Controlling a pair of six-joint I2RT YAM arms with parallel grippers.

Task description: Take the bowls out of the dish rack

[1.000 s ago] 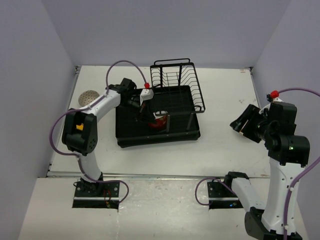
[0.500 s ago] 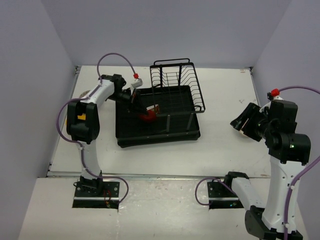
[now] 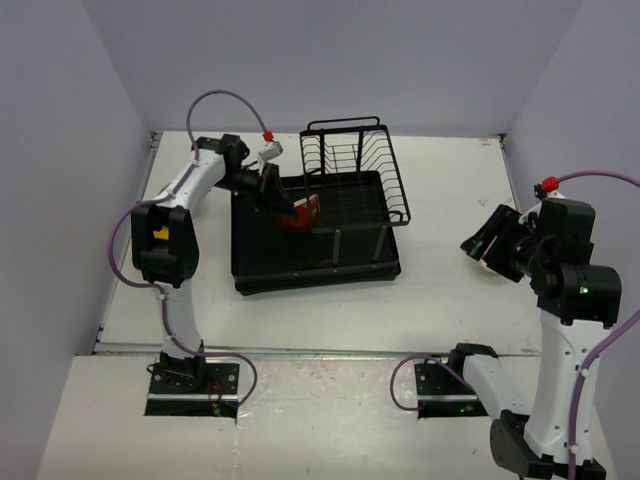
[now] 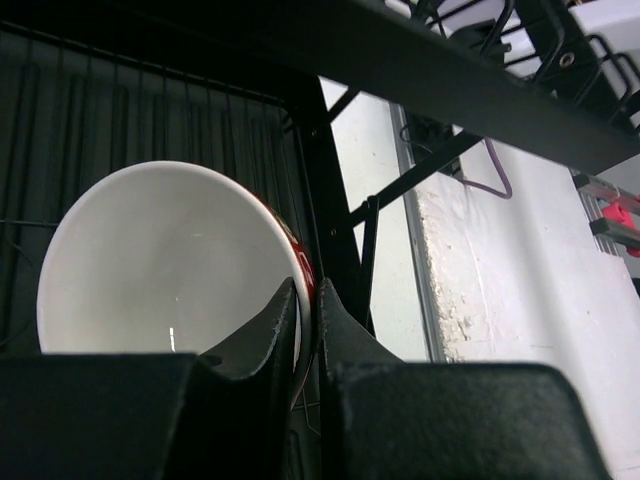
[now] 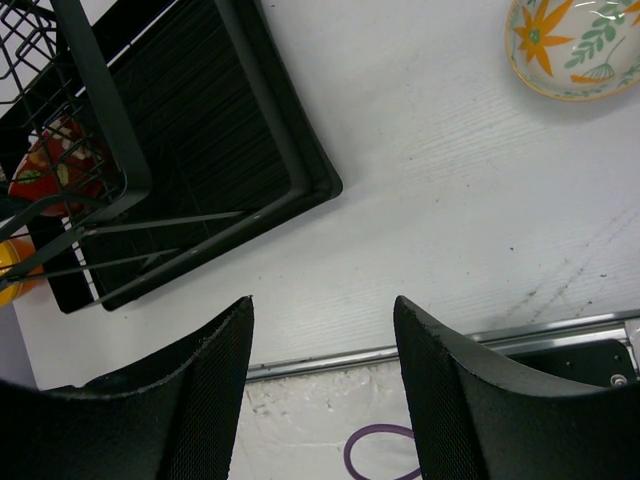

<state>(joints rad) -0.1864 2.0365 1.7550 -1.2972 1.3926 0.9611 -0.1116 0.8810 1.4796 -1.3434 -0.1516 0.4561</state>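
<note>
I will move my left gripper off the rack next, to the left in the top view and down over the yellow bowl, to unload the red bowl.
My left gripper is shut on the rim of the glossy red bowl and holds it tilted above the left part of the black dish rack. In the left wrist view the bowl's white inside fills the left, and my left gripper pinches its rim. My right gripper is open and empty above the table at the right; it also shows in the right wrist view. The white bowl with orange-green flowers sits on the table. The red bowl shows through the rack's wires.
The rack's upright wire basket stands at the tray's far end. The rack's corner lies left of my right gripper. A metal strip marks the table's near edge. A purple cable loops below it.
My left gripper has lifted the red bowl from the middle of the tray and carried it up and toward the far left. The right arm has not moved.
</note>
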